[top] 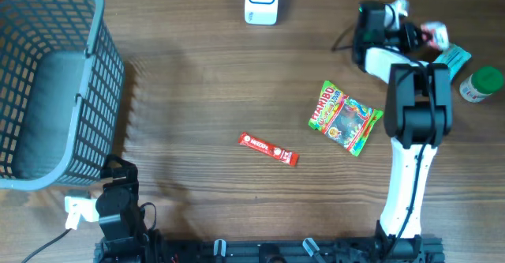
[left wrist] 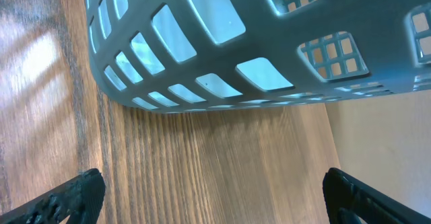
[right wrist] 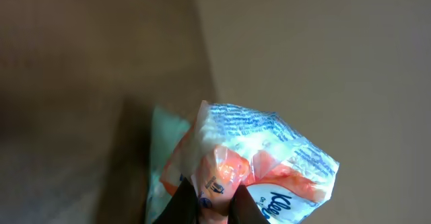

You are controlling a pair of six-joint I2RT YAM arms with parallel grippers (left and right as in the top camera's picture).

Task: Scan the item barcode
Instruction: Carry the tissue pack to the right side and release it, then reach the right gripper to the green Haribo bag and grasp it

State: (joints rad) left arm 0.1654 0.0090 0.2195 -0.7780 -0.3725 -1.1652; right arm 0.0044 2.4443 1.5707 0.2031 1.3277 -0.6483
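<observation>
I should next carry the tissue pack (top: pixel 436 34) with my right gripper to beside the teal packet and then open, because the teal packet and bottle are apart from the Haribo bag.
My right gripper (right wrist: pixel 214 202) is shut on the item, a small Kleenex tissue pack (right wrist: pixel 269 153) in white and orange wrap with blue print. The pack's crumpled end is pinched between the dark fingers. From overhead the right gripper (top: pixel 417 32) holds the pack (top: pixel 436 34) at the far right of the table. A white and blue scanner (top: pixel 261 1) lies at the far edge, well left of the pack. My left gripper (left wrist: pixel 212 204) stands open over bare wood, with nothing between its fingers (left wrist: pixel 67 198), at the near left (top: pixel 118 172).
A grey mesh basket (top: pixel 95 73) fills the left side, and its wall (left wrist: pixel 202 56) is just ahead of the left gripper. A Haribo bag (top: pixel 345 118) and a red bar (top: pixel 268 148) lie mid-table. A teal packet (top: pixel 456 58) and a green-lidded bottle (top: pixel 481 84) sit far right.
</observation>
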